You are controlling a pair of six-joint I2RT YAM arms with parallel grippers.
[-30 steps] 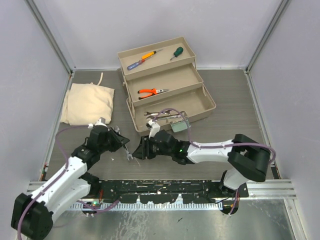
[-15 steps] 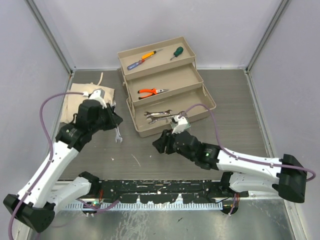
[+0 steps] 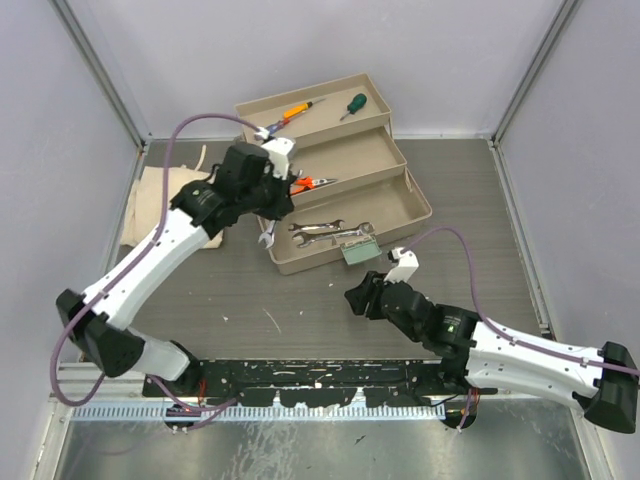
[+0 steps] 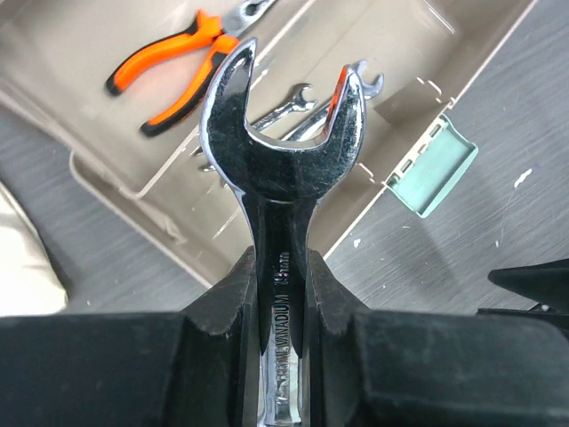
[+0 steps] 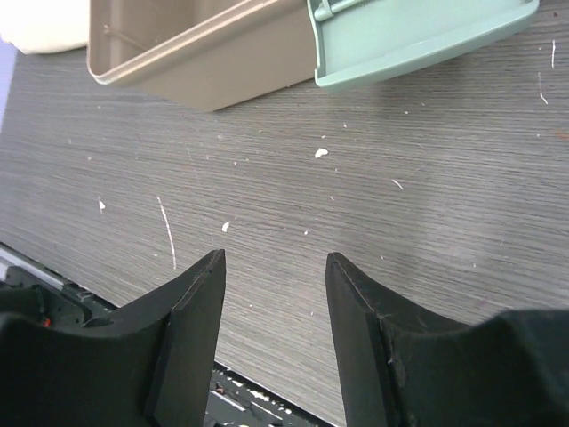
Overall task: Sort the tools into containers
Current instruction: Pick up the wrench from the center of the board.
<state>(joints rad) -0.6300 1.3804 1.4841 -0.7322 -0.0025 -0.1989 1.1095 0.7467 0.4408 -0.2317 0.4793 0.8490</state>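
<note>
Next, the left gripper swings across, turns, lowers and releases its wrench, since other wrenches lie in the lowest tray [image 3: 412, 205], below and to its right in the top view.
My left gripper [image 3: 263, 212] is shut on a silver open-end wrench [image 4: 283, 151] and holds it over the left end of the toolbox's lowest tan tray [image 3: 412, 205]; the wrench [image 3: 265, 236] points down toward the tray's corner. Other silver wrenches [image 3: 326, 232] lie in that tray. Orange-handled pliers [image 3: 304, 183] lie in the middle tray, also visible as pliers [image 4: 176, 76] in the left wrist view. An orange and a blue-red screwdriver [image 3: 291, 115] and a green-handled one [image 3: 352, 103] rest in the top tray. My right gripper [image 3: 353, 298] hangs open and empty over bare table in front of the box.
A pale green latch [image 3: 360, 252] sticks out from the box's front wall, close ahead of my right gripper [image 5: 274, 267]. A cream cloth bag [image 3: 172, 205] lies to the left of the box. Grey walls close in the table on three sides.
The left arm has carried the wrench from the front of the table up to the toolbox's lowest tray. The right arm has drawn back to the right, and its jaws have widened.
</note>
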